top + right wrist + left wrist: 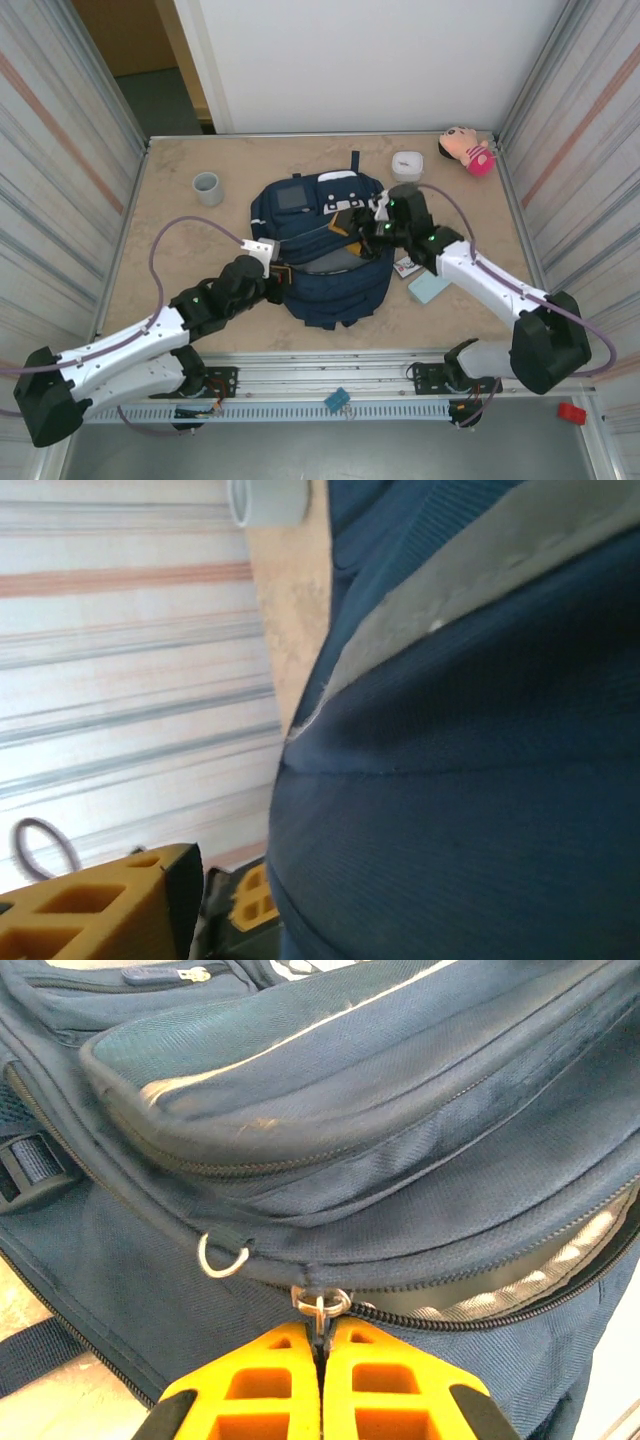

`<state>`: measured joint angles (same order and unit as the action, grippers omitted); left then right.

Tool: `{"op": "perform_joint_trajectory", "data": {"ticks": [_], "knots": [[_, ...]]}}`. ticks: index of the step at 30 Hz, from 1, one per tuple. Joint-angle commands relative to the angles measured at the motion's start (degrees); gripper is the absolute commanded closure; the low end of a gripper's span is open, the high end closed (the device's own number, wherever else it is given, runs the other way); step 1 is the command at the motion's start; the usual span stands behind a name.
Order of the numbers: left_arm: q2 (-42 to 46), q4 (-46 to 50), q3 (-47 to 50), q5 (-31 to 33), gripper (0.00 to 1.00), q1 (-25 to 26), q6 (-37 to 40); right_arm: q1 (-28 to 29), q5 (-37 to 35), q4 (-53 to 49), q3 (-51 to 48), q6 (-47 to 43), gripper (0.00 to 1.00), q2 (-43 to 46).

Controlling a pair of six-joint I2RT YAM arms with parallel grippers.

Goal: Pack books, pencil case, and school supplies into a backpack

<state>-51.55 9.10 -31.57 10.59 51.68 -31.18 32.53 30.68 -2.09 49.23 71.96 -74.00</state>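
Note:
The left gripper will move outward along the closed zip track (62, 1143) toward the side buckle and let go of the zip pull (321, 1306) there, because that part of the zip track is still closed.
The navy backpack (318, 262) lies flat mid-table, its main zip partly undone and grey lining (545, 1268) showing in the gap. My left gripper (277, 273) is at its left side, shut on the metal zip pull (321, 1306), with the yellow fingertips pressed together (322, 1334). My right gripper (362, 228) sits at the bag's upper right opening. It stands open: one yellow finger (100, 910) is apart from the blue flap (450, 810), which covers the other. The teal pencil case (428, 287) and a white packet with red and black marks (405, 266) lie right of the bag. The books are hidden.
A grey cup (207, 187) stands at the back left and also shows in the right wrist view (268, 500). At the back right are a white rounded box (407, 163) and a pink plush toy (467, 150). Corrugated walls close in both sides.

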Motion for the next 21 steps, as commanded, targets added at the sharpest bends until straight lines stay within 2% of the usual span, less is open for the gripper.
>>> {"op": "perform_joint_trajectory", "data": {"ticks": [1, 2, 4, 7, 14, 21], "knots": [[-1.2, -4.3, -3.0, -1.5, 1.0, -0.5, 2.0, 2.9, -10.5, 7.7, -1.3, 6.2, 0.56, 1.1], [-1.3, -4.0, -3.3, -1.3, 1.0, -0.6, 2.2, 3.0, -10.5, 7.2, -0.8, 5.5, 0.67, 0.9], [-1.0, -2.7, -3.3, -0.2, 1.0, -0.8, 2.2, 2.6, -9.4, 4.9, 0.8, 2.9, 0.8, 0.7], [-0.1, -0.4, -2.9, -0.1, 1.0, -3.5, 2.7, 1.0, -5.0, 0.0, 4.7, -2.5, 0.91, 0.7], [1.6, -1.3, -0.3, -7.9, 1.0, -14.9, 8.8, -5.7, 10.7, -11.5, 14.7, -15.9, 0.94, -0.9], [-2.9, -5.4, -0.6, -13.2, 1.0, -24.6, 15.3, -8.7, 22.3, -19.1, 24.9, -21.9, 0.94, -4.3]]}}
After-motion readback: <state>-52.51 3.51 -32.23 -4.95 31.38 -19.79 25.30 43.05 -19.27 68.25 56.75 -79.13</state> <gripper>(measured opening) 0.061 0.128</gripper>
